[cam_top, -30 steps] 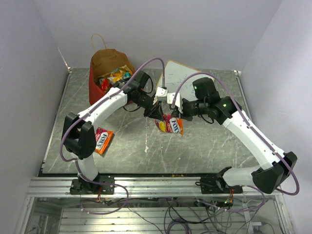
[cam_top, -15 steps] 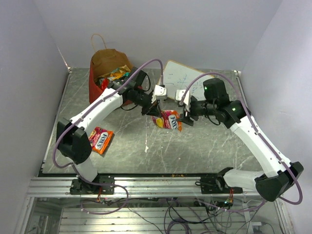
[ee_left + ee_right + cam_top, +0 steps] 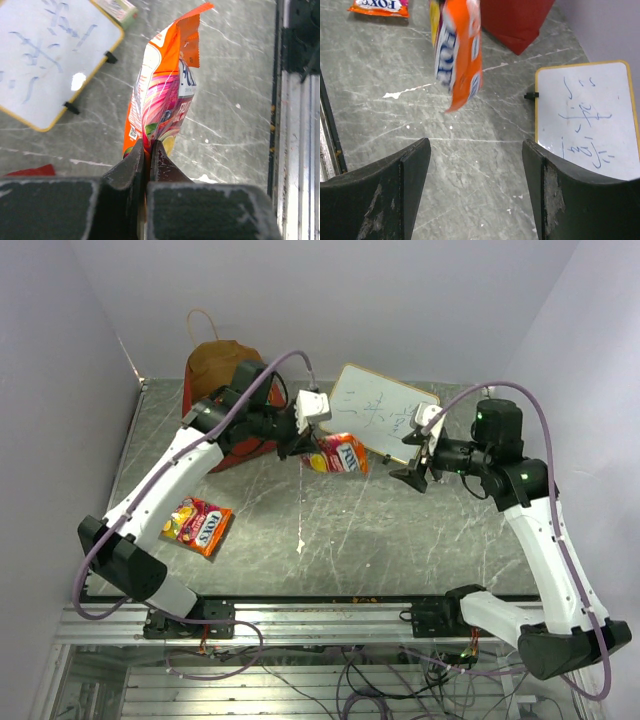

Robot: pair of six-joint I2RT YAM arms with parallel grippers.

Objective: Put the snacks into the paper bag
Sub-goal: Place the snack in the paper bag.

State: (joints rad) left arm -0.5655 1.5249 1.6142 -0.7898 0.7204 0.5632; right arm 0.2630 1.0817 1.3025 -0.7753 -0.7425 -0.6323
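Observation:
The bag's brown inside lies outward of the left gripper, to its left in the top view, so the robot will swing the packet that way over it and let go.
My left gripper [image 3: 312, 448] is shut on an orange Fox's candy packet [image 3: 342, 454], which hangs in the air just right of the red paper bag [image 3: 215, 365]. The left wrist view has the packet [image 3: 162, 95] dangling from the closed fingertips [image 3: 148, 150]. My right gripper [image 3: 414, 477] stands open and empty above the table, right of the packet and in front of the whiteboard. From the right wrist the packet [image 3: 457, 50] hangs ahead, with the red bag [image 3: 517, 22] behind it. A second orange packet [image 3: 198, 524] lies flat at the left.
A whiteboard with writing [image 3: 380, 410] lies at the back middle of the marble table. The left arm crosses over the bag's mouth and hides its contents. The table's metal front rail [image 3: 320, 615] runs along the near edge.
The right gripper has let go of the packet, opened and drawn back to the right. The left gripper has carried the packet up and back toward the bag.

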